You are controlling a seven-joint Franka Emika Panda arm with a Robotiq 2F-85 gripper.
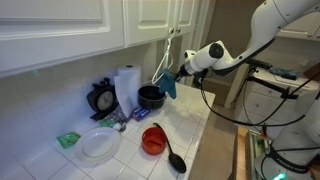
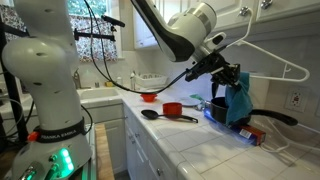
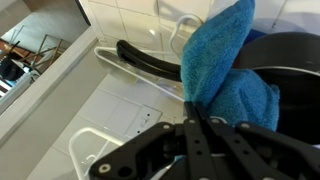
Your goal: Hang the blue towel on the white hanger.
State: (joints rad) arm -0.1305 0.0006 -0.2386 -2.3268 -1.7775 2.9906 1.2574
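Note:
The towel still hangs low. Next I need to lift my gripper above the hanger's lower bar, which runs close beside it, and let go of the towel's edge there.
The blue towel (image 1: 168, 86) hangs bunched from my gripper (image 1: 180, 72), which is shut on its top edge. The white wire hanger (image 1: 172, 45) hangs from the upper cabinet, just above and behind the towel. In an exterior view the towel (image 2: 238, 103) dangles below the gripper (image 2: 228, 76), under the hanger's (image 2: 275, 55) lower bar. In the wrist view the towel (image 3: 225, 70) fills the upper right, pinched between the closed fingers (image 3: 195, 112). White hanger wire (image 3: 182, 24) shows beside it.
A black pot (image 1: 150, 97) sits under the towel, its long handle (image 3: 150, 60) visible from the wrist. On the tiled counter are a paper towel roll (image 1: 127, 88), a red cup (image 1: 153, 140), a black ladle (image 1: 175, 158), a white plate (image 1: 100, 146) and a green packet (image 1: 68, 140).

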